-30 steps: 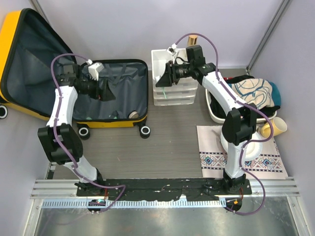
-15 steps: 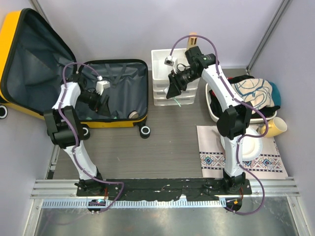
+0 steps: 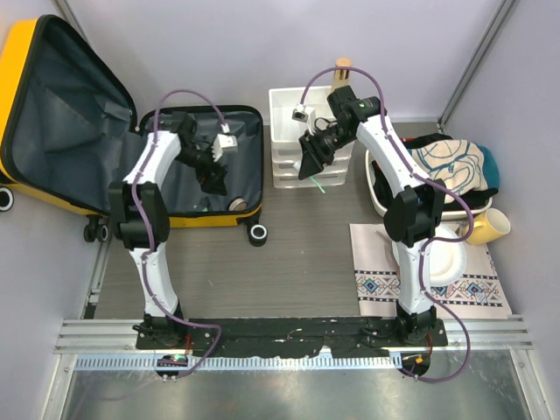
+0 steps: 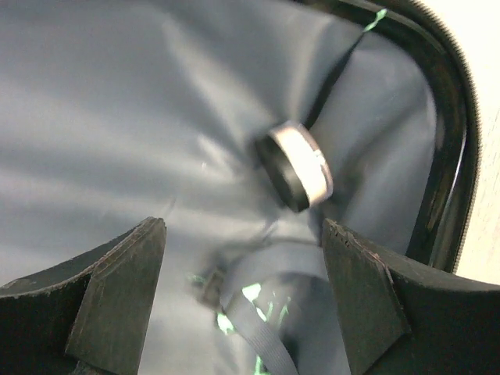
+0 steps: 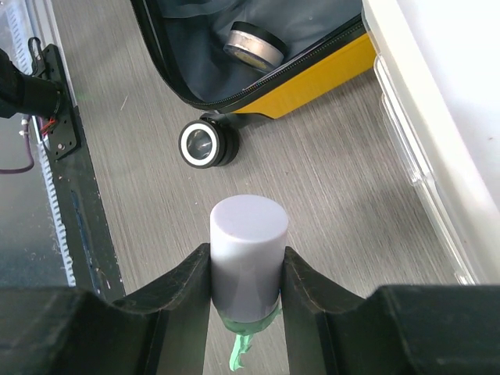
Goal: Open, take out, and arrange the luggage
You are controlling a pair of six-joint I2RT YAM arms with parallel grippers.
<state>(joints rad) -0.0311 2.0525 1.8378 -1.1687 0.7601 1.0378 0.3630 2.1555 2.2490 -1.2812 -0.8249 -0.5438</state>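
My right gripper rises next, carries the lavender cylinder (image 5: 246,250) outward over the organizer's open top (image 5: 461,86) and releases it, because it still hangs short of there.
The yellow suitcase (image 3: 17,70) lies open at the left, its lid raised and its base (image 3: 245,214) lined in dark grey. My left gripper (image 3: 213,180) hangs open and empty over the base lining, just above a grey strap with green bits (image 4: 254,316). A round metal tin (image 4: 295,166) lies on the lining beyond the fingers; it also shows in the top view (image 3: 236,204) and the right wrist view (image 5: 251,43). My right gripper (image 3: 308,166) is shut on a pale lavender cylinder (image 5: 246,250) with a green strip under it, held above the floor by the drawer organizer.
A white drawer organizer (image 3: 289,171) stands at the back centre. A white basin (image 3: 381,203) with clothes is at the right. A patterned mat (image 3: 385,284) with a white dish and a yellow cup (image 3: 490,227) lies front right. A suitcase wheel (image 5: 205,143) sticks out.
My left gripper has swung right across the suitcase base toward the tin. My right gripper has moved down and forward from over the organizer, still holding the cylinder.
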